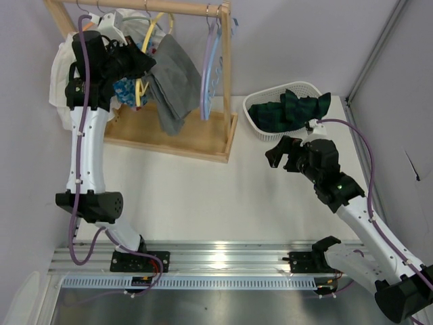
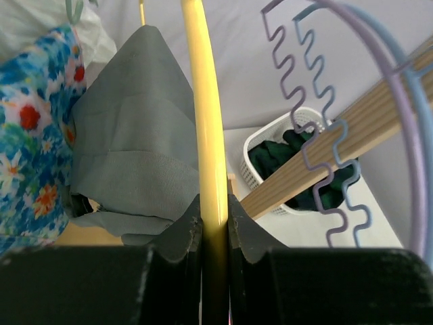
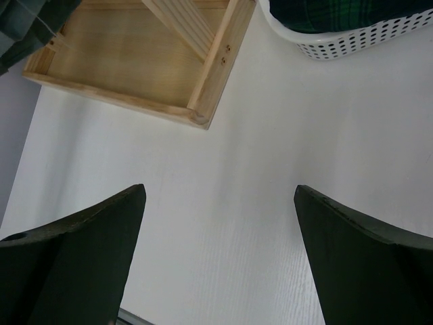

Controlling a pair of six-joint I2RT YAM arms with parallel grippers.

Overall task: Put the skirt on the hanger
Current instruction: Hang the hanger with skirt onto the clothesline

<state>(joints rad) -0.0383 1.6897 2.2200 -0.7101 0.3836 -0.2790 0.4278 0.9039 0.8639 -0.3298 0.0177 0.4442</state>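
The floral garment (image 2: 35, 139) hangs to the left of my left gripper in the wrist view, so my left gripper will next slide along the wooden rack's bar toward it and release the yellow hanger.
A yellow hanger (image 1: 160, 24) (image 2: 206, 101) hangs from the wooden rack's rail (image 1: 135, 7). My left gripper (image 1: 143, 66) (image 2: 215, 210) is shut on its yellow bar, one finger on each side. A grey skirt (image 1: 172, 81) (image 2: 132, 149) hangs against this hanger, drooping down to its right in the top view. My right gripper (image 1: 274, 156) (image 3: 220, 196) hovers open over the bare white table, in front of the basket, with nothing between its fingers (image 3: 101, 237).
A white basket (image 1: 298, 87) (image 3: 352, 44) holding a dark green plaid garment (image 1: 291, 108) stands right of the rack's wooden base (image 1: 203, 145) (image 3: 135, 61). Purple and blue hangers (image 1: 210, 68) (image 2: 413, 135) hang at the rail's right end. Floral (image 2: 34, 135) and white (image 1: 61, 74) garments hang left.
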